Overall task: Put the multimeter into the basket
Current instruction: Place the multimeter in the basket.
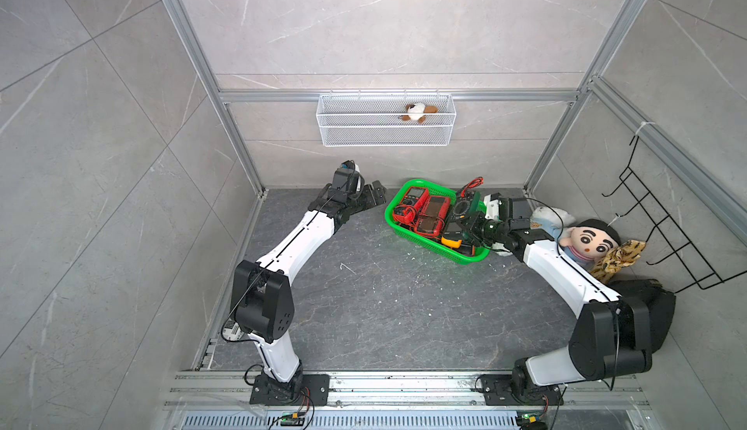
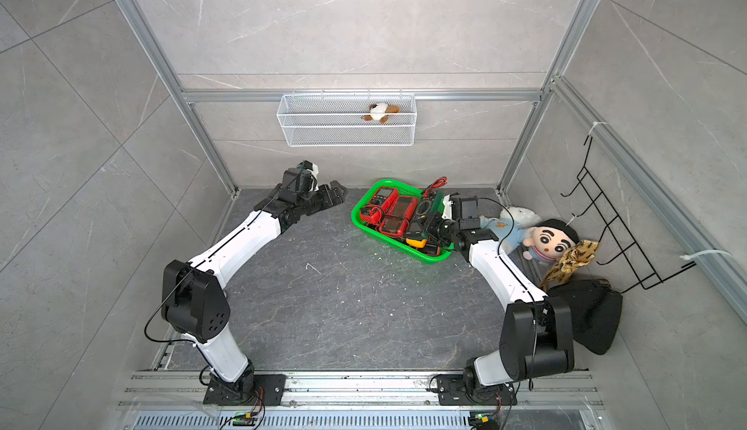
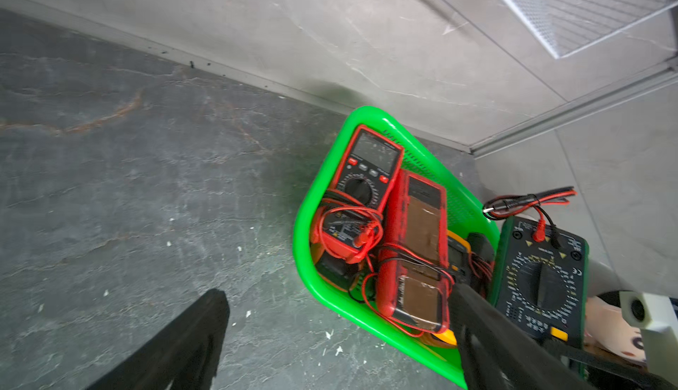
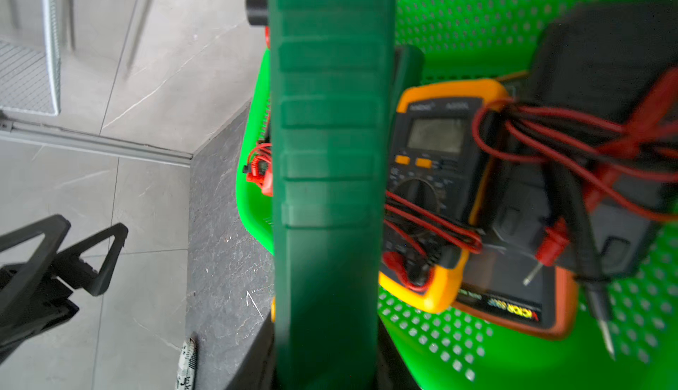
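Note:
My right gripper will next lower the dark green multimeter, which is still tilted above the basket, down onto the yellow meter (image 1: 451, 241) (image 4: 432, 178) below the gripper, beside the red meter, and let go of it.
The bright green basket (image 1: 389, 221) (image 2: 355, 218) stands near the back wall and holds two red meters (image 1: 431, 213) and a yellow one (image 1: 452, 236). My right gripper (image 1: 472, 222) (image 2: 431, 221) is shut on the dark green multimeter (image 1: 465, 205) (image 4: 330, 150), holding it tilted over the basket's right part, its red and black leads (image 1: 473, 184) sticking out past the far rim. I cannot tell whether it rests on the meters below. My left gripper (image 1: 374, 195) (image 3: 339, 291) is open and holds nothing, just left of the basket (image 3: 304, 260).
A white wire-mesh basket (image 1: 386, 131) with a small plush (image 1: 418, 112) hangs on the back wall. At the right lie a doll (image 1: 594, 242), a leopard-print cloth (image 1: 618, 256) and a black bag (image 1: 650, 306), under a black wire rack (image 1: 667, 242).

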You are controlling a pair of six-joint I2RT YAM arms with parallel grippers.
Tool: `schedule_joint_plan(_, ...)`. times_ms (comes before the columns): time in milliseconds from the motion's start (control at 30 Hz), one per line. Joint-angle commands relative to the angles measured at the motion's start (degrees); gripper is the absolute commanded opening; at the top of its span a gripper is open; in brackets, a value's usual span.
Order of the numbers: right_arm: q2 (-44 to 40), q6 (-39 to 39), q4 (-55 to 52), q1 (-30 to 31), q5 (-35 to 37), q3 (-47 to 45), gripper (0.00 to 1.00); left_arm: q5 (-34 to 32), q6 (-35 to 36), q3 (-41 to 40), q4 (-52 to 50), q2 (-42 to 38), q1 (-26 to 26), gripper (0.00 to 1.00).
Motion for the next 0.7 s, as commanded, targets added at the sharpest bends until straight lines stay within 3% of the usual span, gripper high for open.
schedule_joint_plan(0,-0.1,3.8,7.5,-1.6,-3.4,-1.0,0.04,-3.6,1.4,-0.2,0.6,-0.3,0.3,0.98)
schedule_joint_plan(433,9.9,9.7,16.8,-5.3,-12.9,-0.4,0.09,-4.6,1.2,-0.3,0.2,1.9,0.3,0.98)
schedule_joint_plan(567,11.7,9.5,15.4,-5.4,-12.6,-0.1,0.21,-5.8,1.2,-0.4,-0.4,2.3,0.3,0.98)
schedule_joint_plan(667,12.0,7.0,7.9,-5.5,-8.6,1.0,0.34,-7.0,1.2,-0.6,-0.5,2.2,0.3,0.98)
